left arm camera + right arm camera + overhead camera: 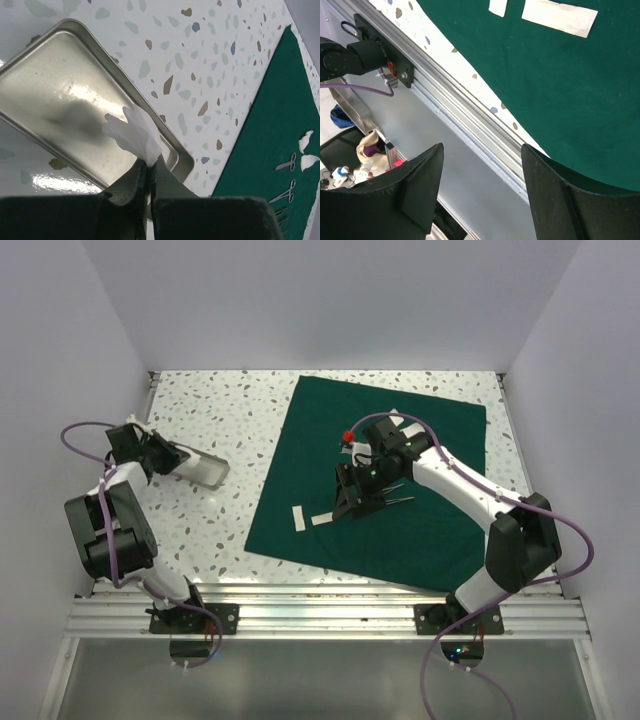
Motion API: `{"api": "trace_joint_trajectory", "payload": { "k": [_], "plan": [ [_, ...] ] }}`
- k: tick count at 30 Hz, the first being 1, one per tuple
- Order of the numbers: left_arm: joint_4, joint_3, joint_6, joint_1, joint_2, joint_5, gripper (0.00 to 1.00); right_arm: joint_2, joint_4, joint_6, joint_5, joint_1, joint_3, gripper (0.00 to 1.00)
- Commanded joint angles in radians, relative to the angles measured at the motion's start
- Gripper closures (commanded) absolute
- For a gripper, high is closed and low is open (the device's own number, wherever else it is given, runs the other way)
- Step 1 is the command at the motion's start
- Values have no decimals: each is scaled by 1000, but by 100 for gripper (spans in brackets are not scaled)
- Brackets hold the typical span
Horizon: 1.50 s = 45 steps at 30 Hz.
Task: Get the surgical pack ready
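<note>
My left gripper will next move down toward the tray's end away from the drape (57, 62) and open to let go of the crumpled gauze, because that metal part of the tray is bare.
The dark green drape (380, 480) lies spread flat mid-table. A shiny metal tray (55, 100) rests on the speckled table to its left. Over the tray's near corner my left gripper (150, 164) is shut on a crumpled white gauze piece (136, 132). My right gripper (356, 496) hovers over the drape's middle, open and empty, its fingertips (436, 152) wide apart. Two flat gauze pieces (298, 518) lie at the drape's left edge. Steel scissors and forceps (286, 165) lie on the drape; thin steel instruments (400, 501) show beside the right gripper.
An aluminium rail (320, 605) runs along the table's near edge, with both arm bases on it. White walls close in the left, right and back. Purple cables (575, 540) loop off each arm.
</note>
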Motion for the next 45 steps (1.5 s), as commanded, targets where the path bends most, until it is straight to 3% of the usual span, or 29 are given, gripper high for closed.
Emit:
{"api": "trace_joint_trajectory", "payload": {
  "k": [1,19,36,44,45],
  "plan": [
    [36,70,-9,10,34,-62,100,-30,-2,-16,-25,0,-2,32],
    [33,208,-37,18,234,-77,100,-18,6,-6,1,-26,1,32],
    [-85,305,58,25,331,-125,99,45,18,13,-5,-32,53,32],
    [-158,329,78,25,317,-140,63,73,17,10,-14,-34,75,32],
    [-158,326,78,25,312,-142,55,76,14,10,-14,-32,81,32]
  ]
}}
